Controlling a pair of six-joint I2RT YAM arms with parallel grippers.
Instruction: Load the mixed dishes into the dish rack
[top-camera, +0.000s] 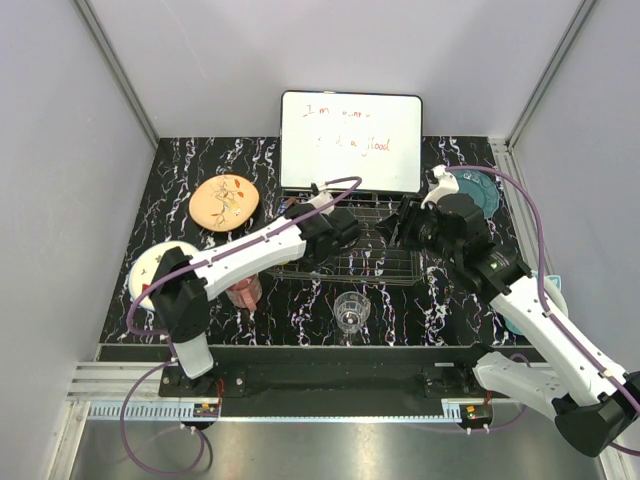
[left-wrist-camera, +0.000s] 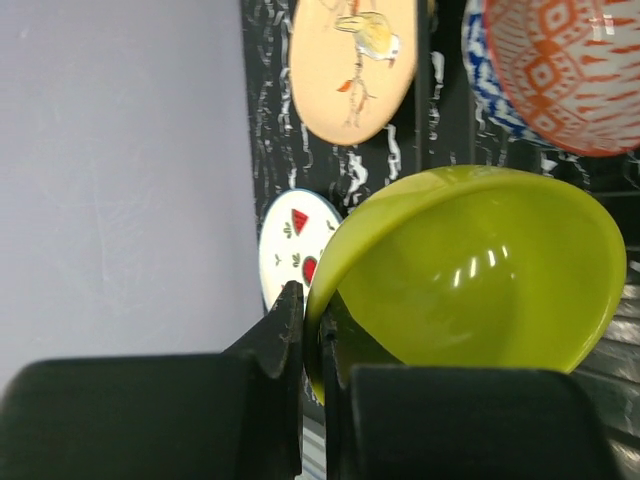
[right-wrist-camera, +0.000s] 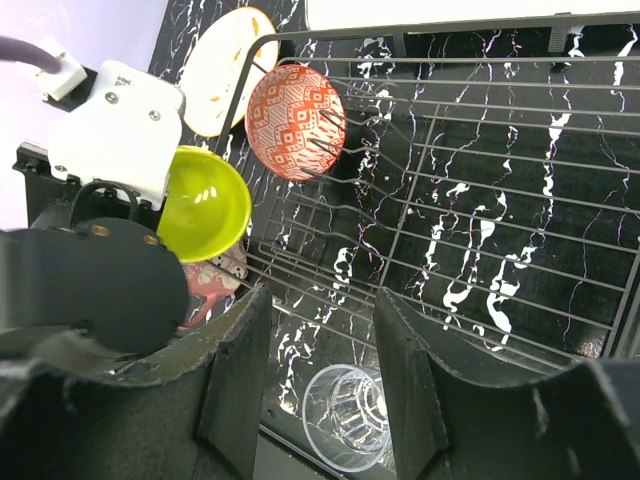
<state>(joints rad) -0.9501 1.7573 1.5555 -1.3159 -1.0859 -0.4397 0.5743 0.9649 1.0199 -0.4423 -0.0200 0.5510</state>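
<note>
The rack (right-wrist-camera: 480, 200) slots beside the red patterned bowl are empty, so my left gripper should lower the lime-green bowl there and release its green rim.
My left gripper (left-wrist-camera: 312, 330) is shut on the rim of the lime-green bowl (left-wrist-camera: 480, 270), which it holds tilted over the left end of the dish rack (right-wrist-camera: 480, 200). In the rack a red patterned bowl (right-wrist-camera: 295, 108) stands on its side. My right gripper (right-wrist-camera: 325, 375) is open with nothing in it, above the rack's near edge. The clear glass (right-wrist-camera: 348, 415) stands upright on the table below it. The peach plate (top-camera: 225, 202), the white plate with red slices (left-wrist-camera: 295, 245), the pink mug (top-camera: 243, 292) and the teal plate (top-camera: 478, 190) lie on the table around the rack.
A whiteboard (top-camera: 350, 140) leans against the back wall just behind the rack. The two arms meet over the rack, the left gripper (top-camera: 345, 232) close to the right one (top-camera: 400, 228). Grey walls close in the dark marbled table (top-camera: 400, 310) on three sides.
</note>
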